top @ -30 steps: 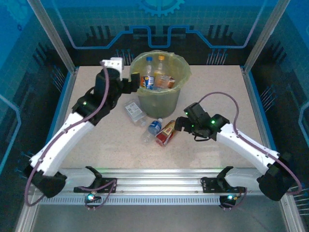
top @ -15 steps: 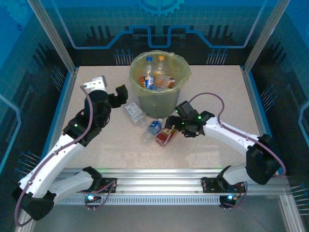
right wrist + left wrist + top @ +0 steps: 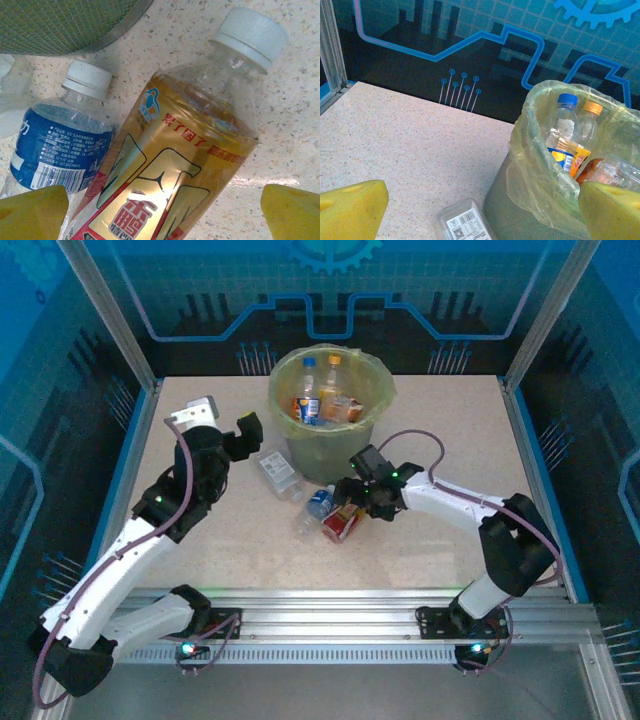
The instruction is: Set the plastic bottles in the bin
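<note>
The robot's right gripper should next go down onto the labelled body of the gold bottle and close its fingers around it.
The bin (image 3: 330, 445), an olive bucket with a yellow-green bag, stands at the middle back and holds several plastic bottles (image 3: 322, 400). Three more lie on the table in front of it: a flattened clear one (image 3: 278, 470), a blue-labelled one (image 3: 316, 506) and a gold-and-red one (image 3: 343, 522). My right gripper (image 3: 350, 500) is open just over the gold bottle (image 3: 170, 175), its yellow fingertips (image 3: 292, 212) either side of it, with the blue-labelled bottle (image 3: 60, 145) beside it. My left gripper (image 3: 252, 438) is open and empty left of the bin (image 3: 520, 220), above the clear bottle (image 3: 465, 225).
Blue panels and aluminium posts (image 3: 110, 320) wall the speckled table (image 3: 440, 440) on three sides. The rail (image 3: 330, 610) with the arm bases runs along the near edge. Bare tabletop lies right of the bin and at the left.
My left gripper has drawn back from the bin's rim to its left and lowered. My right gripper has slid left, closing in over the gold bottle. Both stayed open.
</note>
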You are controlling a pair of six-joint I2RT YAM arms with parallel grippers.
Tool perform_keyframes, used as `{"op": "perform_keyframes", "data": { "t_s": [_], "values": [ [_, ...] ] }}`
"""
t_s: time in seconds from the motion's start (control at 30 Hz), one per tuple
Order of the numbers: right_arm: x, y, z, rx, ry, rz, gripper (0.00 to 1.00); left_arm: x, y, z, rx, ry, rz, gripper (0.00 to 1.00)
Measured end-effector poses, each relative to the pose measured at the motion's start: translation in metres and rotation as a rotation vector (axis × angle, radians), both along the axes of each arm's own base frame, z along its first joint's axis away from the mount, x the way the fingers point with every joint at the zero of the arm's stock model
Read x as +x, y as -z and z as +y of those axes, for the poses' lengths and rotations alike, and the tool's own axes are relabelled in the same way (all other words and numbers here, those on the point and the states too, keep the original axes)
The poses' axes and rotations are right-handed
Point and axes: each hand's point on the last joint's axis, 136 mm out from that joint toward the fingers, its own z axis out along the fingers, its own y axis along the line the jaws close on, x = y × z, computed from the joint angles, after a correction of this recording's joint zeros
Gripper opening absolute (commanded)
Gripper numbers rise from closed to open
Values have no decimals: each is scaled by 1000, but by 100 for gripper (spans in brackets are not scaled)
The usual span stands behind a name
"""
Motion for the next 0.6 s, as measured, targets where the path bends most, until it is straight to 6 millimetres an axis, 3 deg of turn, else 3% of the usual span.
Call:
{"op": "perform_keyframes", "data": {
  "t_s": [0.3,0.6],
  "values": [
    [0,19,0,-29,-1,40,97,3,4,1,-6,-11,10,99],
    [1,21,1,-34,-12,40,84,4,4,3,-18,-20,11,99]
  ]
}}
